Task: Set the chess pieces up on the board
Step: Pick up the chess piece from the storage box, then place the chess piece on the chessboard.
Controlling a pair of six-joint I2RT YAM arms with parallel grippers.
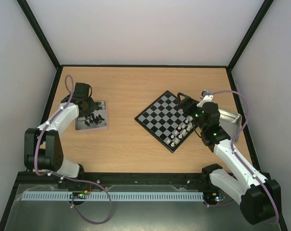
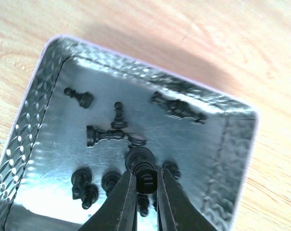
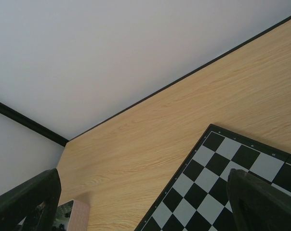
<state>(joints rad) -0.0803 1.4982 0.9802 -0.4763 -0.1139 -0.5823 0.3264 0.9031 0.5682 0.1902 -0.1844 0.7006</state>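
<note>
My left gripper is at the tray and will next lift from there toward the board [image 1: 160,115] and go down over the board's edge row opposite the white pieces, because that row is bare.
In the left wrist view my left gripper [image 2: 146,182] is shut on the head of an upright black chess piece [image 2: 144,166] inside a shiny metal tray [image 2: 34,120]. Several other black pieces [image 2: 106,134] lie or stand around it. From above, this gripper [image 1: 87,111] sits over the tray [image 1: 101,126] on the table's left. The board [image 1: 160,115] lies turned diamond-wise at centre right, with white pieces [image 1: 181,131] in rows along its lower right edge. My right gripper [image 1: 185,102] hovers open above the board's right corner, holding nothing. Its wrist view shows bare board squares [image 3: 218,166].
A second metal tray [image 1: 231,118] lies behind the right arm at the table's right edge. A black rim [image 1: 145,66] runs along the table's back and sides, with pale walls beyond it. Bare wood [image 1: 124,139] lies between the left tray and the board.
</note>
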